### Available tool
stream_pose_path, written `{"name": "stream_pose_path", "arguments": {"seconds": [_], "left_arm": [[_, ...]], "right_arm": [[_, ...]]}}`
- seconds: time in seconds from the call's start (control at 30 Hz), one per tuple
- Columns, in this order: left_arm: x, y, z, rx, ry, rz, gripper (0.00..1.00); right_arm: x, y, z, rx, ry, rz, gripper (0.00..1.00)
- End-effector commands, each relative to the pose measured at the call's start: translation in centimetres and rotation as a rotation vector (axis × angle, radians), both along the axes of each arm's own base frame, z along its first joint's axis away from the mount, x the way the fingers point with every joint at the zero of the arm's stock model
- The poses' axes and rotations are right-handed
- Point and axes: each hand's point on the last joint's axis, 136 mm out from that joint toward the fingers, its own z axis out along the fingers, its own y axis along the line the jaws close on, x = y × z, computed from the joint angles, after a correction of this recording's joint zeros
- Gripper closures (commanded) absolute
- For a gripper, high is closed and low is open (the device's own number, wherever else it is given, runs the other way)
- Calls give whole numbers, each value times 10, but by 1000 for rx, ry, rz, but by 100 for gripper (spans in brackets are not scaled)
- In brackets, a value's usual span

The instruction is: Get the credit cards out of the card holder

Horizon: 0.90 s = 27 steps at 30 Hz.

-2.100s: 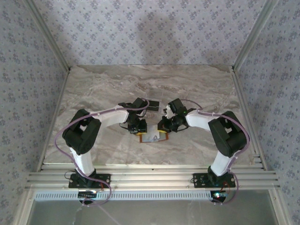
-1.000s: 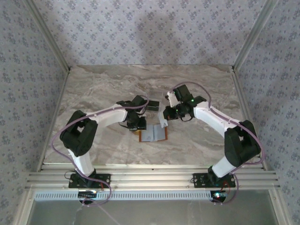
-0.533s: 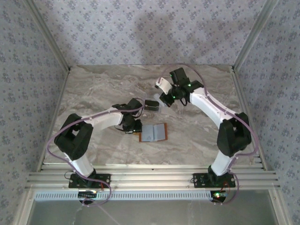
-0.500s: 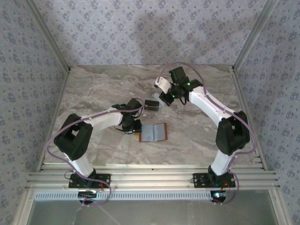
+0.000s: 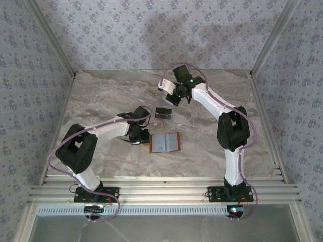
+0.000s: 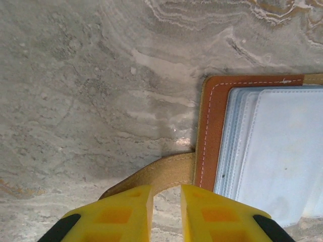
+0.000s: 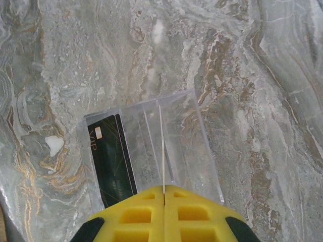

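The spot beside the black card [image 7: 111, 161] comes next, so I should turn my right gripper to line up, lower it there and then release.
The card holder [image 5: 165, 142] lies open on the marble, its pale grey-blue inner face [image 6: 272, 151] up inside an orange-brown border. Its tan strap [image 6: 166, 169] curves out from the left edge and runs under my left gripper's [image 6: 166, 189] left finger. That gripper [image 5: 137, 135] sits at the holder's left edge, fingers slightly apart, bare marble showing in the gap. My right gripper [image 7: 163, 189] is shut on a thin pale credit card [image 7: 162, 161], seen edge-on, above a clear tray. In the top view the right gripper [image 5: 174, 97] hovers behind the tray. A black credit card [image 7: 111, 161] lies in the tray.
The clear plastic tray [image 7: 197, 146] stands on the marble just behind the holder, also in the top view [image 5: 162, 113]. Patterned walls and metal frame rails [image 5: 265, 45] enclose the table. Open marble lies to the left, right and far back.
My right arm has swung from the holder toward the back with the card and now hangs over the clear tray. The left gripper has stayed at the holder's left edge.
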Motion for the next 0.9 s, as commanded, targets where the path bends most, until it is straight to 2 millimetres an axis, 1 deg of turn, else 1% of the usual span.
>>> {"name": "stream_pose_path", "arguments": {"seconds": [0.0,0.1,0.33,0.5,0.67,0.77,0.87], "left_arm": [[1,4,9,-9,-21,14,78],[1,4,8,-7,-19,14,78],[0,5,8,-6,-16,14,78],[2,5,9,-7,-16,15,78],[3,5,11,-5,-17,13,78],[3,5,12,-6,-17,13,78],[2,6,12,-4,-15,12,78]], "right_arm": [[0,3,-12,-60,5,49,100],[-3,3,-25,-94,23,77,100],[-10,-10,-52,-213,55,127,100],[-10,-23,-62,-293,54,144,100],[-8,-18,-64,-291,32,179,99],[-12,-10,-67,-284,42,221,96],[-19,-4,-71,-283,68,262,99]]}}
